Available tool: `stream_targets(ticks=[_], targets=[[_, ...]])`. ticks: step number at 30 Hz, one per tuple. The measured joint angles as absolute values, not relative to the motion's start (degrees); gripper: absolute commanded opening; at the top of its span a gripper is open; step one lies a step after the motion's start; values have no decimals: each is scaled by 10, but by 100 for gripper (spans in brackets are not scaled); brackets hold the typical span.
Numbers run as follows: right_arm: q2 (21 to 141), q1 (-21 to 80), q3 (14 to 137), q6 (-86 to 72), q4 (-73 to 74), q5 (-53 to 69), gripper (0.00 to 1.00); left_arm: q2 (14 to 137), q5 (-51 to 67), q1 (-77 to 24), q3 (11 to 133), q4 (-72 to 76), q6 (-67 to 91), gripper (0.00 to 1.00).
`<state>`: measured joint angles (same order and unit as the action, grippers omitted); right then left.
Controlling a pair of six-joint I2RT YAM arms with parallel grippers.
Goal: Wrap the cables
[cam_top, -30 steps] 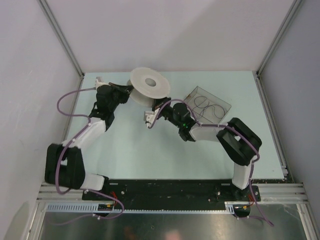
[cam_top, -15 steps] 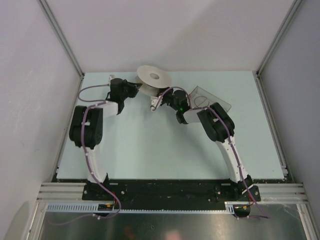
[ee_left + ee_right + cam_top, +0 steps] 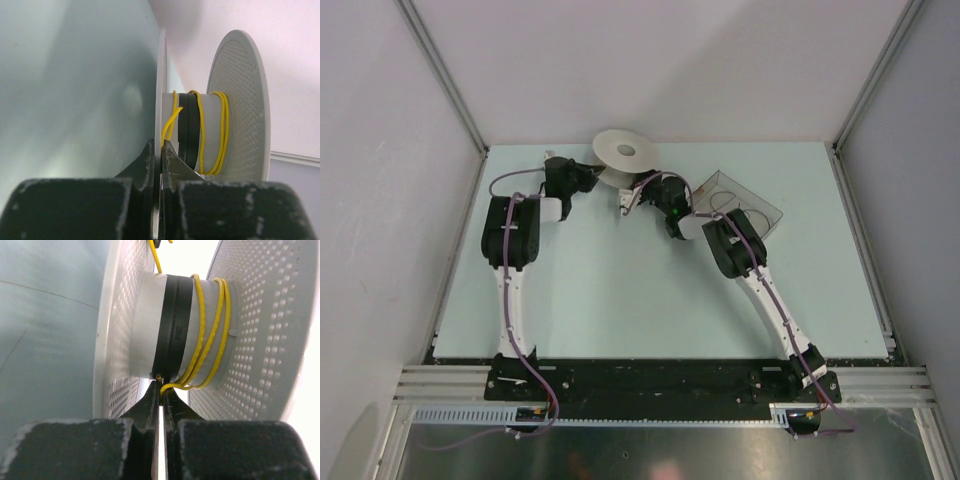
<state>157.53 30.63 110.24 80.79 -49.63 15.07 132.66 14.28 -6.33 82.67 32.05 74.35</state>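
Note:
My right gripper shifts left in the top view next, staying beside the spool's middle (image 3: 162,379), then releases the cable's end. The cable's turns already circle the spool's middle.
A white perforated spool (image 3: 623,151) stands at the back of the table. The thin yellow cable (image 3: 210,340) runs a few turns around its hub, beside a black band (image 3: 170,330). My right gripper (image 3: 161,387) is shut on the cable's end just under the hub; it sits at the spool's near right side in the top view (image 3: 630,197). My left gripper (image 3: 160,146) is shut on the edge of the spool's inner flange (image 3: 161,75); it is at the spool's left side in the top view (image 3: 590,177). The cable (image 3: 201,130) also shows there, with a loose end by my fingertips.
A clear plastic box (image 3: 752,203) sits to the right of the spool, partly behind the right arm. White walls and aluminium posts close the table at the back and both sides. Purple hoses run along both arms.
Both arms have stretched out toward the back of the table, elbows drawn in. The spool has moved a little farther back with them. Both grippers have kept their hold.

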Motion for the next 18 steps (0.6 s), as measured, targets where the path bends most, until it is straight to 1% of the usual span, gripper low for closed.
stream_targets(ticks=[2, 7, 9, 12, 15, 18], targets=[[1586, 305, 1116, 819, -497, 151, 0, 1341, 151, -61, 837, 326, 744, 6], [1632, 303, 1177, 842, -502, 153, 0, 1364, 157, -58, 859, 335, 732, 23], [1647, 304, 1203, 849, -503, 166, 0, 1368, 168, -60, 859, 331, 729, 25], [1655, 305, 1219, 858, -498, 173, 0, 1368, 173, -57, 847, 329, 729, 29], [1664, 307, 1236, 867, -499, 186, 0, 1364, 190, -53, 820, 329, 729, 40], [1674, 313, 1254, 877, -500, 192, 0, 1347, 212, -47, 788, 333, 731, 47]])
